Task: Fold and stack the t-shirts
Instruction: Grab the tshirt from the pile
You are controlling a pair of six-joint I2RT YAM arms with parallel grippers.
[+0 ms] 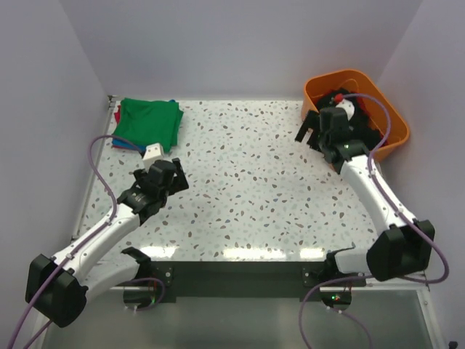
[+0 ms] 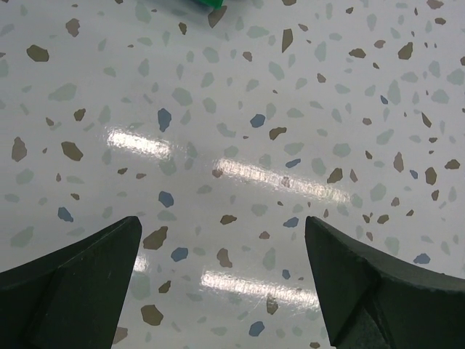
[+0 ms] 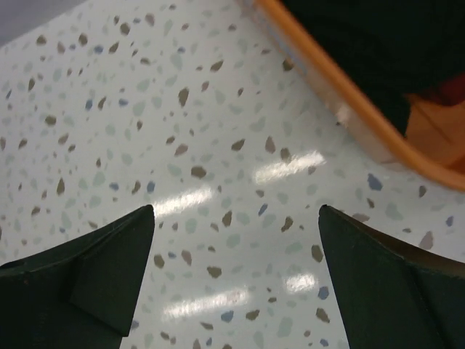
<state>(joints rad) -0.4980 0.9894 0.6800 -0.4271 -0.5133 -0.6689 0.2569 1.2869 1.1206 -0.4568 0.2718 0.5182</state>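
Observation:
My right gripper goes outward over the rim of the tub next, then down onto the bunched black t-shirt (image 1: 360,121) (image 3: 385,45), since the tub's side stands between them.
A folded stack of t-shirts lies at the table's far left corner, with a green t-shirt (image 1: 149,120) on top and blue (image 1: 128,145) and red (image 1: 116,115) edges under it. A sliver of the green shirt (image 2: 207,3) shows at the top edge of the left wrist view. The black t-shirt (image 1: 372,122) lies bunched in the orange tub (image 1: 392,116); the right wrist view shows it as dark cloth (image 3: 378,36). My left gripper (image 1: 166,171) (image 2: 224,240) hovers open over bare table just in front of the stack. Beside the tub's left wall, my right gripper (image 1: 308,135) (image 3: 236,218) is open and holds nothing.
The orange tub's rim (image 3: 341,98) crosses the right wrist view's upper right. A small patch of red (image 1: 338,96) shows inside the tub. Grey walls close in the speckled table (image 1: 247,182) at the back and on both sides.

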